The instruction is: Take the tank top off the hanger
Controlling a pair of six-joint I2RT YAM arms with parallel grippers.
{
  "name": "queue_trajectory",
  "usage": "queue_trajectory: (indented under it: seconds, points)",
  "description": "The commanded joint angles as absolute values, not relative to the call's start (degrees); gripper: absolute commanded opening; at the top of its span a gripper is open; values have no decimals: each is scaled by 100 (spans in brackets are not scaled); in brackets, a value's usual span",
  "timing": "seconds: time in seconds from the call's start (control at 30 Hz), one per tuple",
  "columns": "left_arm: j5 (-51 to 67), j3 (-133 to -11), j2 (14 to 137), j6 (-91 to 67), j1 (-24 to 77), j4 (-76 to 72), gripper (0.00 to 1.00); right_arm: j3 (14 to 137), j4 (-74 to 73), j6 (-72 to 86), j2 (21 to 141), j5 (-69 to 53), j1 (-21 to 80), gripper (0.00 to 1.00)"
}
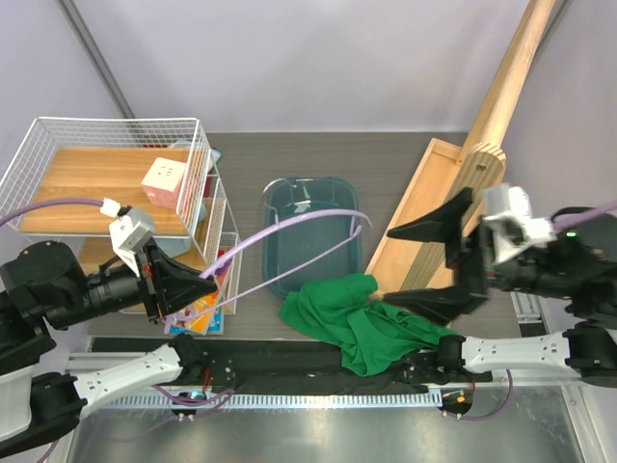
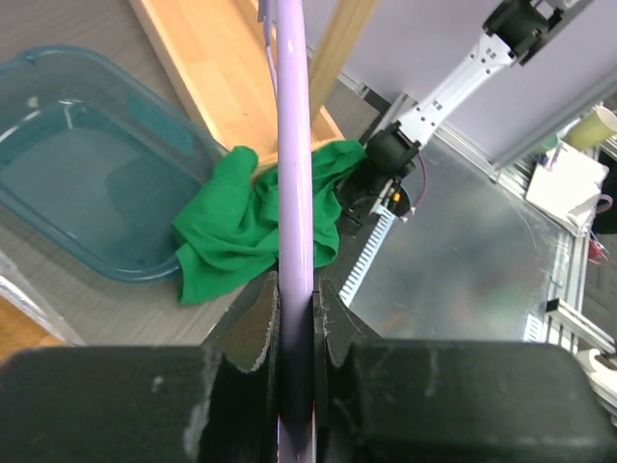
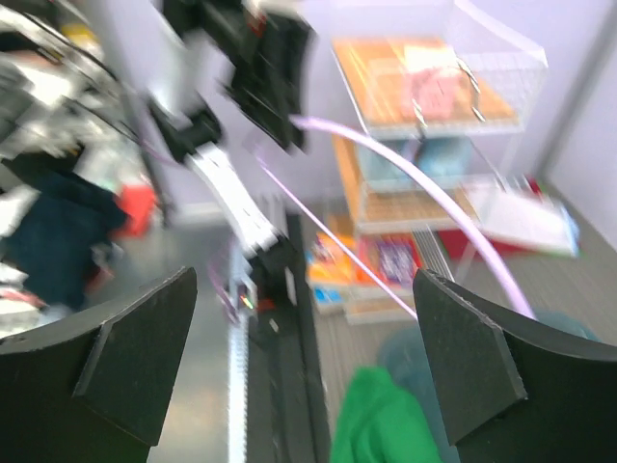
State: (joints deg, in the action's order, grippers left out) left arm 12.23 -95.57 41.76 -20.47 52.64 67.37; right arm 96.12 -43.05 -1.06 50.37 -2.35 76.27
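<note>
The tank top is already off, so next I should move my left gripper outward and to the right in the top view and release the hanger on the wooden rail point(image 1: 508, 92).
The bright green tank top point(image 1: 362, 320) lies crumpled on the table, off the hanger, between the two arms. It also shows in the wrist views point(image 2: 231, 231) point(image 3: 381, 420). The lilac hanger point(image 1: 289, 224) is lifted over the tub, and my left gripper point(image 1: 198, 283) is shut on one end of it. In the left wrist view the hanger's arm point(image 2: 292, 145) runs straight out from between the closed jaws of the left gripper point(image 2: 294, 286). My right gripper point(image 1: 430, 262) is raised above the tank top's right side, open wide and holding nothing point(image 3: 304, 280). The thin hanger point(image 3: 434, 193) crosses that blurred view.
A teal plastic tub point(image 1: 337, 188) sits mid-table under the hanger. A white wire rack point(image 1: 106, 125) with a pink cube point(image 1: 164, 181) stands at the left, with books below it. A wooden tray point(image 1: 424, 193) and a wooden post point(image 1: 506, 82) lean at the right.
</note>
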Motion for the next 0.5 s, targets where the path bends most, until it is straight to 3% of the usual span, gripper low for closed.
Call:
queue_trajectory:
  seconds: [0.0,0.2,0.47]
  points:
    - [747,-9966,4605,-1829,5247,6312,0,9764,-2981,334,4616,-1396,7646,100]
    - [975,-10536,5842,-1214,5247,5485,0,10098,-2646,483,4254,-1187,7646,100]
    - [1494,-13134,8485,-677,5247,5519,0,10020,-2171,791,3710,-1424,7559,100]
